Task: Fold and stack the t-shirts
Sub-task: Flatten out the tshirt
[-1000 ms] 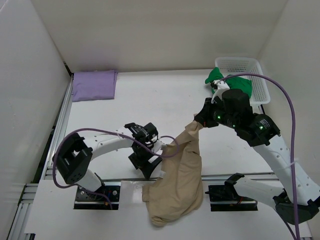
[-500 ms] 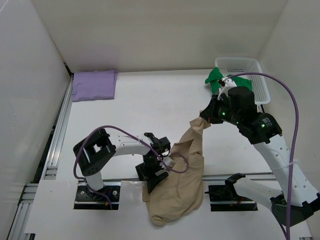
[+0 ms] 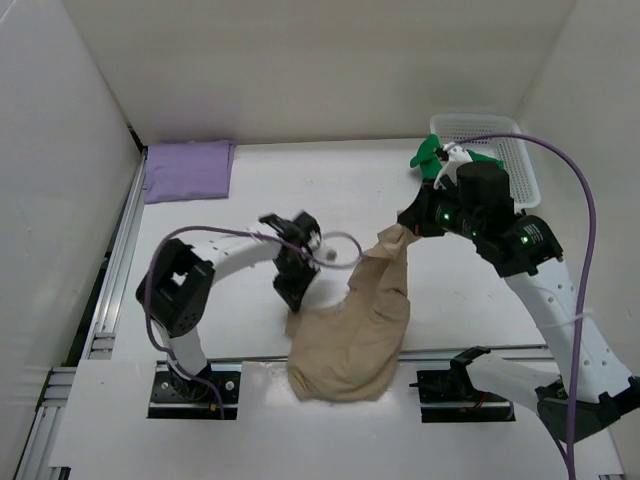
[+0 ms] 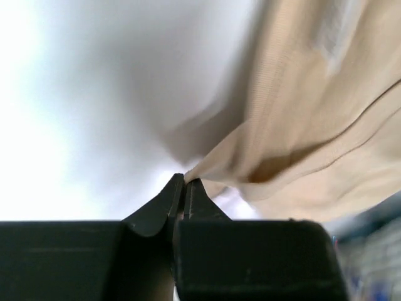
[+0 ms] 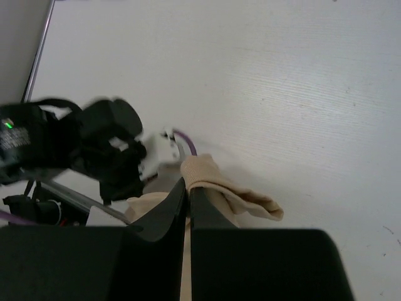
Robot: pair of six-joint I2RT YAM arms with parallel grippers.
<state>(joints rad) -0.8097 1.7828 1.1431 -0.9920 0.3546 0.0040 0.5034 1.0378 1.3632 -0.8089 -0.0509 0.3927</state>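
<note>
The left gripper pulls the tan t-shirt's edge outward to the bare tabletop beside the lavender t-shirt next, spreading its bunched cloth, and lets go.
A tan t-shirt hangs bunched between both arms near the table's front edge. My left gripper is shut on its left edge, and the cloth streams off the fingertips in the left wrist view. My right gripper is raised and shut on the shirt's upper end, where a tan fold wraps over the tips. A lavender t-shirt lies folded at the back left. The green t-shirt spills over the white basket's left rim, partly hidden behind the right arm.
A white mesh basket stands at the back right against the wall. White walls close the table in on three sides. A metal rail runs along the left edge. Purple cables loop off both arms.
My left gripper has shut on the tan shirt's left edge and pulled it back. The shirt's lower part still hangs over the front edge. The right arm moved slightly back.
</note>
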